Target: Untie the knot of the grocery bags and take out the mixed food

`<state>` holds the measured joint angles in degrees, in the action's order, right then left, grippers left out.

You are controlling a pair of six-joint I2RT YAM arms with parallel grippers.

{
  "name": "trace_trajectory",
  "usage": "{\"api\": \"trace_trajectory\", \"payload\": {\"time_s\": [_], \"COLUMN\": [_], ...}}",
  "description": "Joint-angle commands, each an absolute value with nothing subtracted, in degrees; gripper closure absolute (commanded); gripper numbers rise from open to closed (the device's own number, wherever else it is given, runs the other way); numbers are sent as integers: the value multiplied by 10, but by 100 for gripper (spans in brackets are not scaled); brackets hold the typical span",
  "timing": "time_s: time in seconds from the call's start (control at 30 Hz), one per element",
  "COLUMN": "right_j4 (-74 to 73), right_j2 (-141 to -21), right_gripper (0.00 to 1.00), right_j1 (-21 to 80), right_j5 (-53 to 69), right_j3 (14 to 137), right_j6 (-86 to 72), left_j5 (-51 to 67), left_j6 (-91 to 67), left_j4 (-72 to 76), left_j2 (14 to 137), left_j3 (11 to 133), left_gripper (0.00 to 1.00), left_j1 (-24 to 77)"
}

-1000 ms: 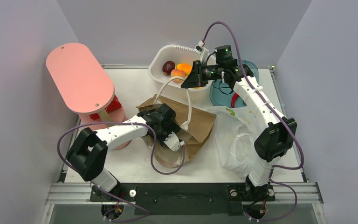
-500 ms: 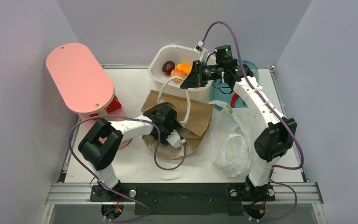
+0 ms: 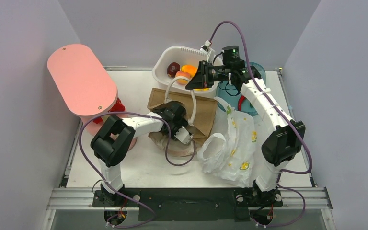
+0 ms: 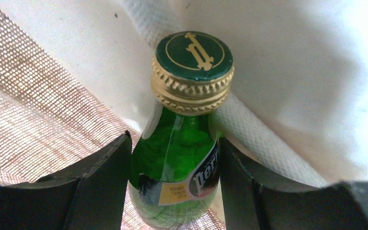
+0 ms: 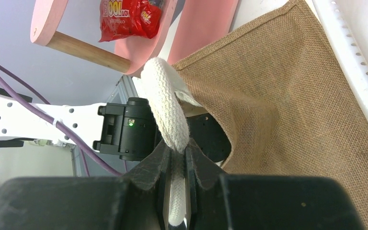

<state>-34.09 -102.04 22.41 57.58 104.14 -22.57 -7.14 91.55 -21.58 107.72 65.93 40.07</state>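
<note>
My right gripper needs to move down and back toward the brown bag (image 3: pixel 206 112) and let go of the rope handle, because the bottle is already held.
My left gripper (image 4: pixel 172 189) is shut on the green labelled glass bottle (image 4: pixel 182 143) with a gold cap, holding it by the neck against white lining and a white rope handle (image 4: pixel 249 136). In the top view the left gripper (image 3: pixel 176 125) reaches into the mouth of a brown woven bag (image 3: pixel 206 112), and the bottle is hidden there. My right gripper (image 5: pixel 176 160), also in the top view (image 3: pixel 195 82), is shut on the brown bag's rope handle (image 5: pixel 165 103) and holds it up. A white plastic grocery bag (image 3: pixel 232 146) with yellow marks lies crumpled at the right, with no gripper on it.
A white basket (image 3: pixel 165 57) at the back holds a dark red fruit (image 3: pixel 173 69), an orange fruit (image 3: pixel 190 69) and a peach-coloured fruit (image 3: pixel 182 75). A teal bowl (image 3: pixel 256 72) stands behind the right arm. A pink stool (image 3: pixel 81 79) with a red snack packet (image 3: pixel 117 106) under it stands on the left.
The left arm has swung right and towards the back, and the brown bag has shifted with it. The plastic bag has slid left and spread, showing its yellow marks. The right gripper has kept its place.
</note>
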Motion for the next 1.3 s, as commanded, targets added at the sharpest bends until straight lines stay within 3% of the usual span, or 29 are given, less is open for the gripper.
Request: {"api": "trace_trajectory", "payload": {"time_s": [0.0,0.33,0.63,0.87,1.27], "right_j4": [-311,-287,-294,-337,-379], "right_j2": [-1020,-1020,-1015,-999,-994], "right_gripper": [100,100,100,100,100], "right_j1": [222,193,161,165,177], "right_j5": [596,583,576,563,550], "right_j3": [1052,1051,996,938,918], "right_j6": [-240,-265,-245,-184,-120], "left_j5": [51,284,424,445,415], "left_j6": [876,761,509,339,216], "left_j4": [-339,-419,-286,-162,-134], "left_j2": [1012,858,767,715,702], "left_j3": [653,689,641,600,627], "left_gripper": [100,100,100,100,100], "left_j1": [415,429,418,420,420]}}
